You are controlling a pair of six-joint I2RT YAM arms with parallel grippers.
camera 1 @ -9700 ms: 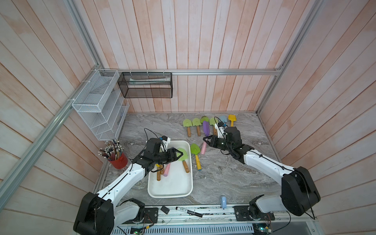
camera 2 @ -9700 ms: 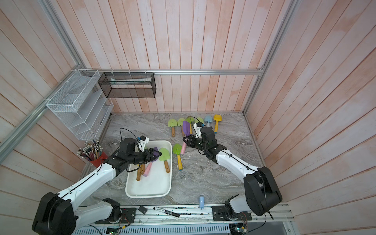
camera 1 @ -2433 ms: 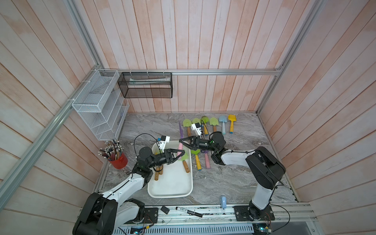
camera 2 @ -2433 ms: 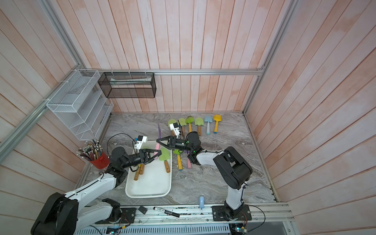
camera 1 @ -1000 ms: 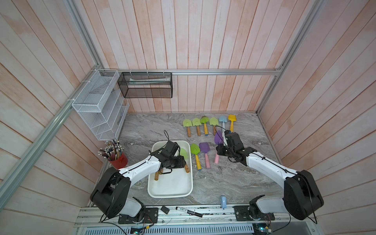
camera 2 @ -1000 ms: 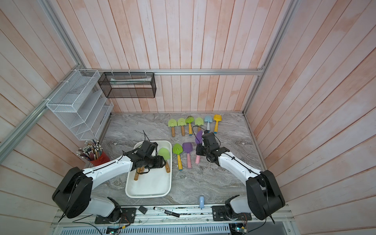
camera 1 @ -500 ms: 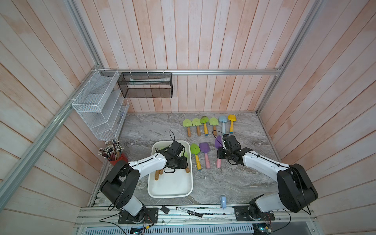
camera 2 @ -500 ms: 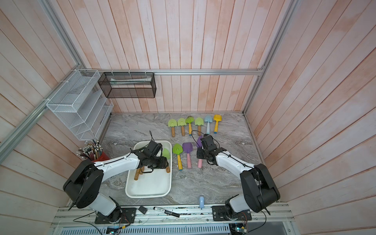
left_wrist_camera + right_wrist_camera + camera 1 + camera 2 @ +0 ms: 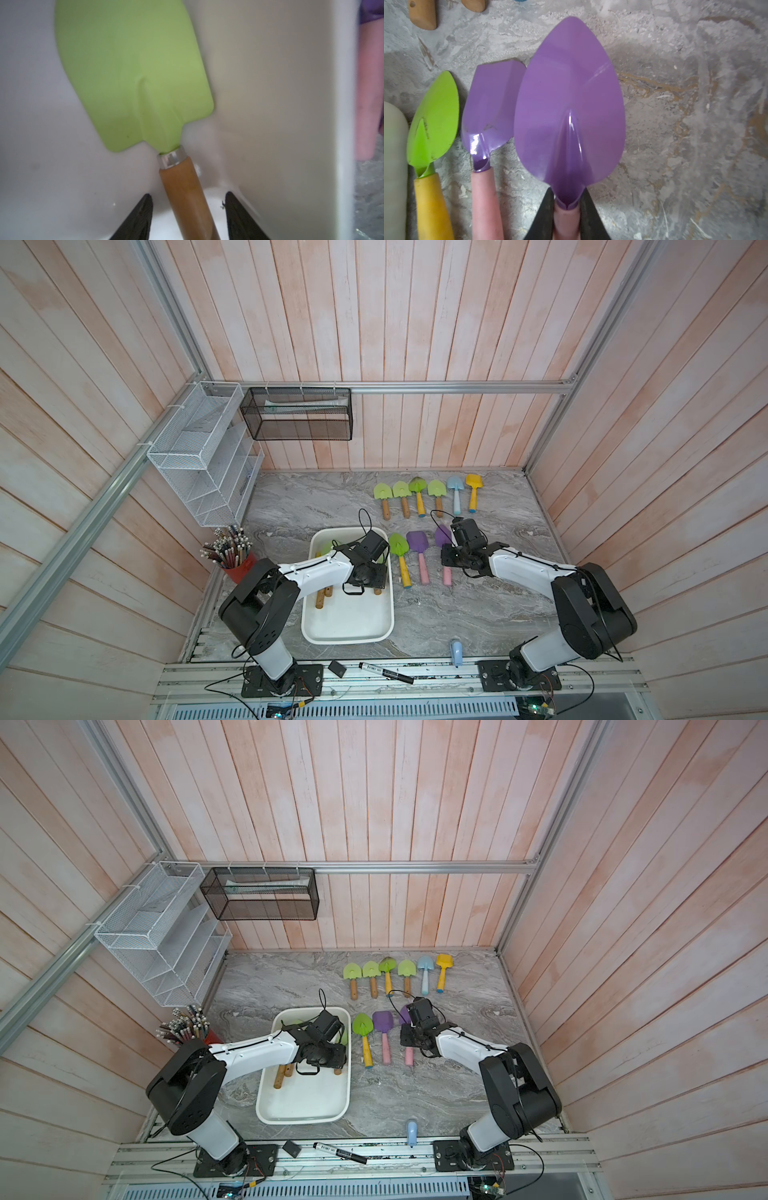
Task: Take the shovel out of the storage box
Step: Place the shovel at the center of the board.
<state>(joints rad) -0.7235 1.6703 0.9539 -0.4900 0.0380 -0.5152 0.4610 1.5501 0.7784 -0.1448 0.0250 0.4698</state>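
Next, my right gripper eases down toward the purple square shovel and releases the pink handle, as bare tabletop [image 9: 436,566] [image 9: 522,188] beside that shovel lies just below.
The white storage box [image 9: 348,641] [image 9: 302,1120] sits left of centre in both top views. Inside it, against the right wall, lies a green shovel [image 9: 133,72] with a wooden handle. My left gripper [image 9: 369,576] [image 9: 328,1052] [image 9: 189,216] is down in the box, open, with its fingers on either side of that handle and a gap on each side. Two more wooden handles [image 9: 321,598] lie further left in the box. My right gripper [image 9: 449,560] [image 9: 409,1038] [image 9: 566,216] is shut on the pink handle of a purple shovel [image 9: 569,99] [image 9: 441,534], low over the table right of the box.
A green shovel with a yellow handle [image 9: 401,558] and a purple square one [image 9: 417,556] lie between box and right gripper. Several shovels [image 9: 424,493] line the back. A red pencil cup [image 9: 232,558], white wire rack [image 9: 199,456], black mesh basket [image 9: 297,414] and marker [image 9: 384,672] surround the area.
My left gripper has moved right inside the box, onto the green shovel by the right wall. My right gripper has carried the purple shovel down and nearer, beside the other purple one.
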